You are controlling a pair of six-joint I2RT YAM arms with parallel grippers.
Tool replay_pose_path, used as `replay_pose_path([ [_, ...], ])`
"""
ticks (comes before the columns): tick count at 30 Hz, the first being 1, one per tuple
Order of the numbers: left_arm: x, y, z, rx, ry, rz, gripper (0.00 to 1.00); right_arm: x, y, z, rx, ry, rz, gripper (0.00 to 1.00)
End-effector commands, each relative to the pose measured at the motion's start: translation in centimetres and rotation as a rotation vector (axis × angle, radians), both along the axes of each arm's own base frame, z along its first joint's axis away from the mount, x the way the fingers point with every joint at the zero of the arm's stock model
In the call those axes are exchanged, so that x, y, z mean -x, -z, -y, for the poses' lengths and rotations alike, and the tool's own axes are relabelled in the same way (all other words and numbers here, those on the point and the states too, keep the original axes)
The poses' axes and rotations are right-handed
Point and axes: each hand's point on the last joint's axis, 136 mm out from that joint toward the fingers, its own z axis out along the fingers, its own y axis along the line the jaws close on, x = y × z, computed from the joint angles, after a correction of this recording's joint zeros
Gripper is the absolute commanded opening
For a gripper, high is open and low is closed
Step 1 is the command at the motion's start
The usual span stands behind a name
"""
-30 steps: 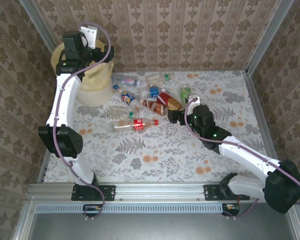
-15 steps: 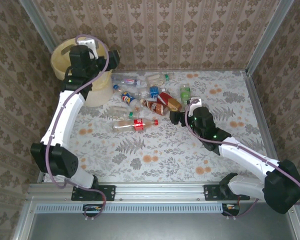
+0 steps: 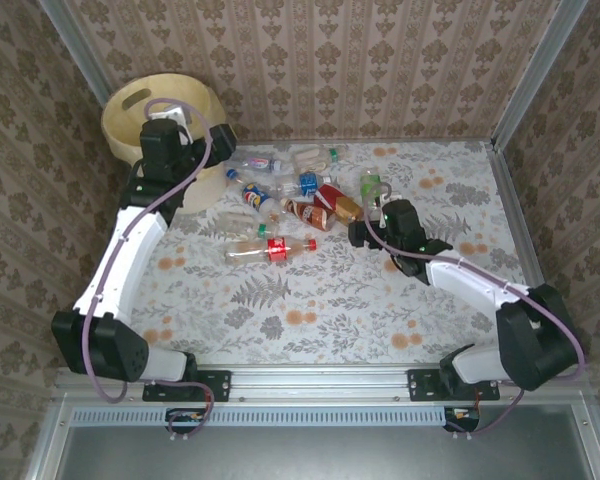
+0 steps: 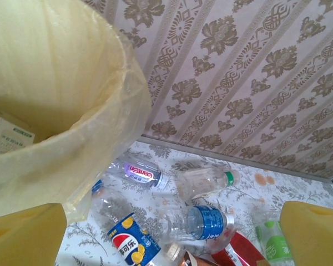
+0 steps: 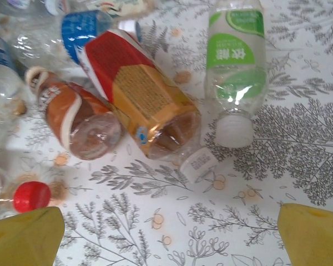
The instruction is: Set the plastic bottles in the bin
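My right gripper next reaches outward and down over its shoulder (image 5: 236, 98) and closes, as the green-labelled bottle (image 5: 236, 61) lies outward and below, cap end facing me.
The plastic bottles (image 3: 285, 195) lie in a loose heap at the back of the table, and a red-labelled one (image 3: 270, 248) lies apart in front. The bin (image 3: 130, 110) stands at the back left corner. My left gripper (image 3: 195, 150) hangs open beside the bin's rim (image 4: 89, 133), facing a Pepsi bottle (image 4: 130, 244) and a blue-labelled bottle (image 4: 208, 223). My right gripper (image 3: 360, 228) is open and low, just in front of a red-and-orange bottle (image 5: 141, 94) and a green-labelled bottle (image 5: 236, 61). Nothing is between either gripper's fingers (image 5: 313, 233).
Papered walls close in the table at the back and both sides. A brown bottle (image 5: 77, 119) and a red cap (image 5: 31, 196) lie left of the right gripper. Bare floral tablecloth (image 3: 310, 310) stretches from the bottles to the arm bases.
The left arm has swung off the bin's mouth toward the front, its gripper staying by the bin's rim. The right arm's forearm has moved toward the back, its gripper staying by the bottles.
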Motion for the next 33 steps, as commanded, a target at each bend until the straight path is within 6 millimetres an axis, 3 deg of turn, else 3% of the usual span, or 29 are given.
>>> replay_pose_path([
  [1,1.2,0.5,-1.8,0.018,-0.07,-0.021,1.0,-1.1,1.3,1.3,0.02,0.055,-0.093,0.99],
  [11,3.6,3.7,-4.6,0.019,-0.136,-0.087,1.0,-6.5,4.6,3.4,0.073,0.245,-0.247,0.95],
  [17,5.0,4.8,-6.7,0.029,-0.188,-0.108,1.0,-9.6,6.0,2.9,0.102,0.278,-0.291,0.92],
  [20,5.5,4.8,-7.5,0.035,-0.205,-0.104,1.0,-10.5,6.7,4.2,0.135,0.36,-0.306,0.9],
  [26,6.2,4.9,-8.5,0.03,-0.228,-0.101,1.0,-12.5,6.7,4.2,0.085,0.371,-0.293,0.87],
  [33,6.5,5.5,-8.8,0.036,-0.231,-0.117,1.0,-13.1,8.7,3.8,0.11,0.306,-0.36,0.81],
])
